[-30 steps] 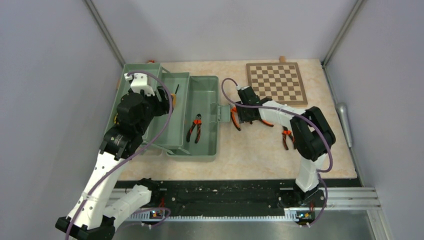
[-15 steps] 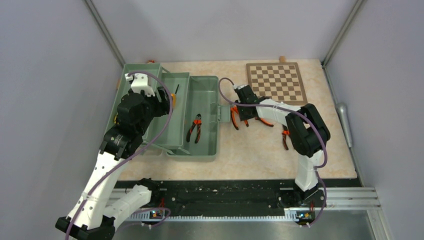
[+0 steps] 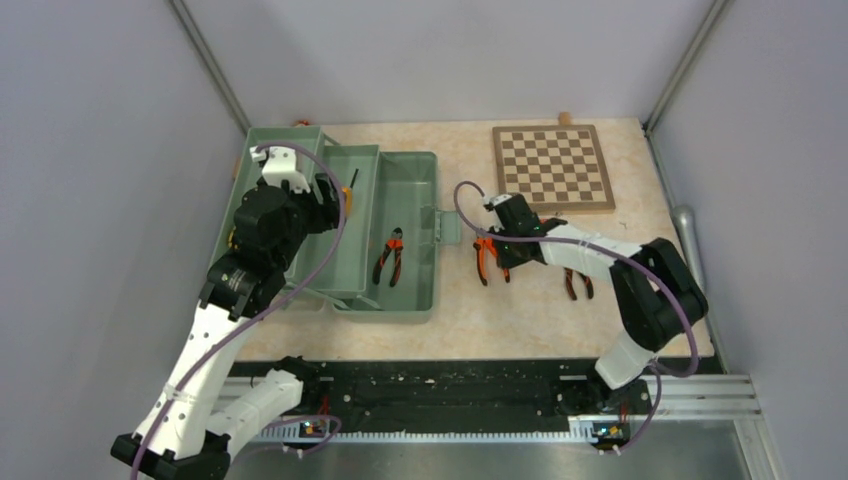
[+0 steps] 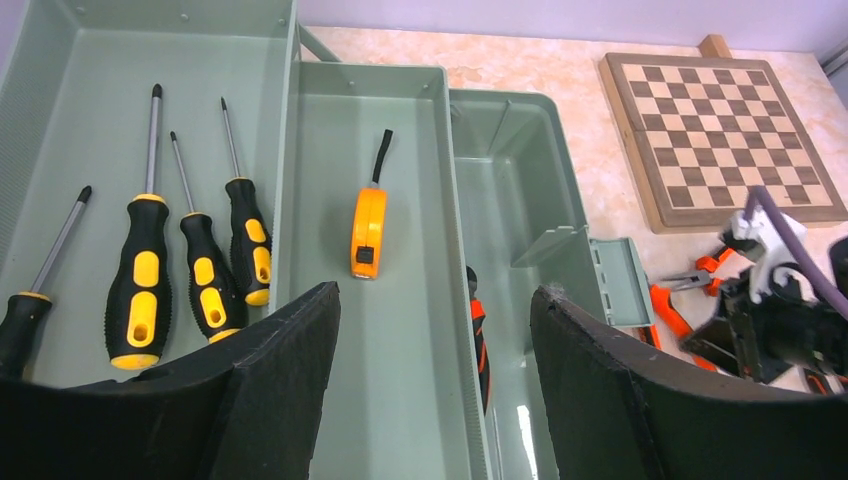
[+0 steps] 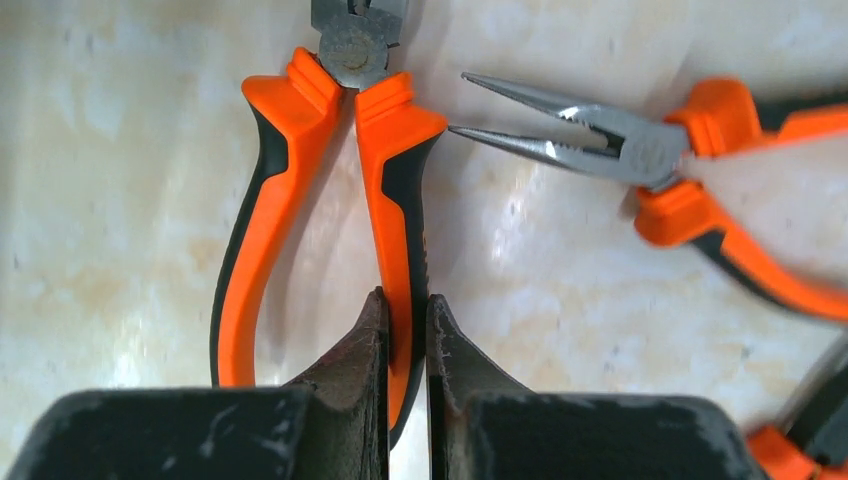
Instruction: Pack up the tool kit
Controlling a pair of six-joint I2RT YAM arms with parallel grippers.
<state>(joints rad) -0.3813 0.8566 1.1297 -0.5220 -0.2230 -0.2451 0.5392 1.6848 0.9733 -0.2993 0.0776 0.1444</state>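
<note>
Next I need to bring my right gripper up, left in the top view, then down into the latch-side compartment's far end (image 3: 407, 193), which lies bare for releasing the pliers.
The pale-green toolbox (image 3: 410, 195) lies open on the left of the table. Its compartments hold several yellow-black screwdrivers (image 4: 140, 285), an orange tape measure (image 4: 368, 230) and one pair of orange-handled pliers (image 3: 390, 256). My left gripper (image 4: 435, 295) hangs open above the tray with nothing between its fingers. To the right of the box, my right gripper (image 5: 405, 295) is shut on one handle of orange pliers (image 5: 290, 180) that lie on the table (image 3: 487, 258). Needle-nose pliers (image 5: 640, 155) lie just beside them, tips pointing at the held pair.
A wooden chessboard (image 3: 553, 165) sits at the back right. Another pair of pliers (image 3: 578, 283) lies on the table under my right forearm. The toolbox latch flap (image 4: 618, 285) sticks out towards the right gripper. Grey walls close the sides.
My right gripper has shut on the pliers' handle and shifted a little towards the near right with them; its elbow swung right. The left arm has not moved.
</note>
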